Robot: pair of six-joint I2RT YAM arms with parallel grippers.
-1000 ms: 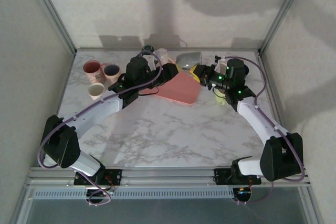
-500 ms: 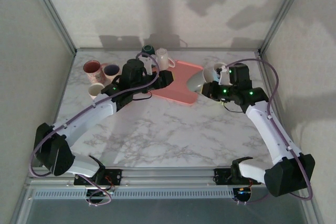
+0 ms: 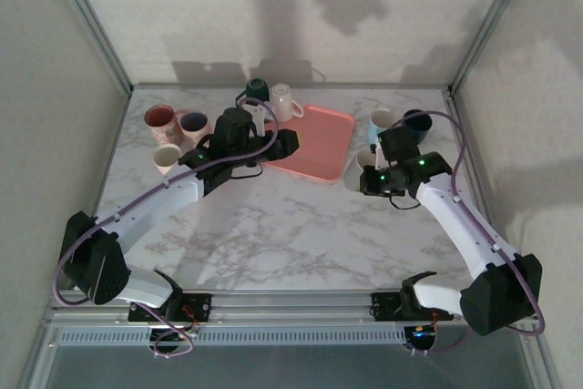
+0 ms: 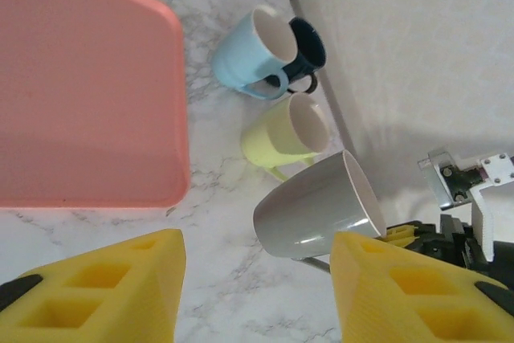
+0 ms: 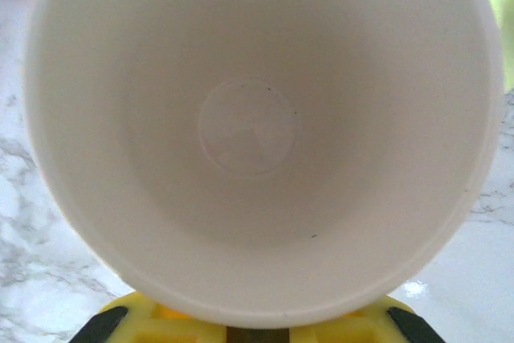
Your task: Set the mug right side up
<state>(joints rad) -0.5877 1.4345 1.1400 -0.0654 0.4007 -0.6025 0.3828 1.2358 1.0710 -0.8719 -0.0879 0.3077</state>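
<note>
The grey mug [image 3: 365, 159] is hanging upright. My right gripper will next lower its base onto the table beside the pink tray.
The grey mug [image 4: 317, 208] with a white inside hangs tilted in the left wrist view, mouth up and to the right, base toward the table. My right gripper [image 3: 369, 178] is shut on it at the rim side. In the right wrist view the mug's white inside [image 5: 249, 126] faces the camera, and the right gripper [image 5: 249, 333] sits just below its rim. The mug [image 3: 365, 159] lies to the right of the pink tray [image 3: 314, 141]. My left gripper [image 4: 255, 279] is open with nothing between its yellow pads [image 4: 104, 287]. From above, the left gripper [image 3: 288, 144] is at the tray's left edge.
A light blue mug [image 4: 249, 58], a dark blue mug [image 4: 309, 46] and a pale yellow mug [image 4: 285, 136] lie behind the grey one by the right wall. A green mug [image 3: 256, 88] and a white mug [image 3: 281, 100] stand on the back left part of the tray. Three mugs [image 3: 173, 129] stand at the far left.
My right arm has carried the grey mug from behind the tray's right end toward the near side and turned it over. The left gripper drew back a little and narrowed slightly.
</note>
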